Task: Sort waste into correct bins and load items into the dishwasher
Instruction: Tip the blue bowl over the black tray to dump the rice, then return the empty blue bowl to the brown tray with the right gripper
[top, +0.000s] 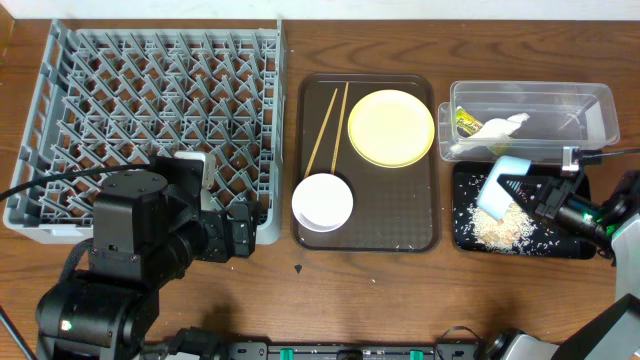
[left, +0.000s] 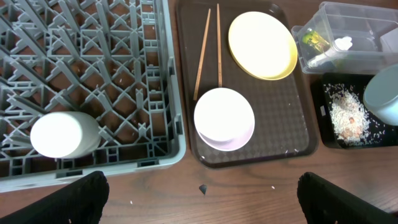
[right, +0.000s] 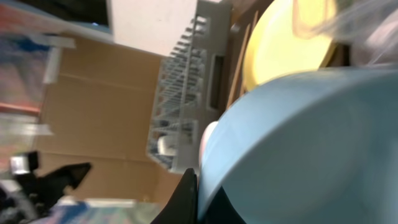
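Note:
I should next turn the bowl upright with my right gripper and bring it down onto the brown tray's empty near corner (top: 400, 214), because the scraps lie in the black tray.
My right gripper (top: 522, 190) is shut on the rim of the light blue bowl (top: 500, 187), held tipped on edge above the black tray (top: 464, 232), where rice-like scraps (top: 502, 226) lie. The bowl fills the lower right of the right wrist view (right: 305, 143). The clear tub (top: 590, 100) holds the green-yellow wrapper (top: 465, 122) and white tissue (top: 495, 128). The yellow plate (top: 390, 127), chopsticks (top: 327, 130) and white-pinkish bowl (top: 322, 202) sit on the brown tray (top: 420, 235). My left gripper (left: 202, 196) is open and empty over the table in front of the grey dish rack (top: 60, 80). The white cup (left: 62, 134) sits in the rack.
A small dark chip (left: 203, 188) and a few crumbs lie on the wooden table in front of the brown tray. The rack takes up the left half of the table. The left arm's body (top: 130, 250) covers the rack's near corner in the overhead view.

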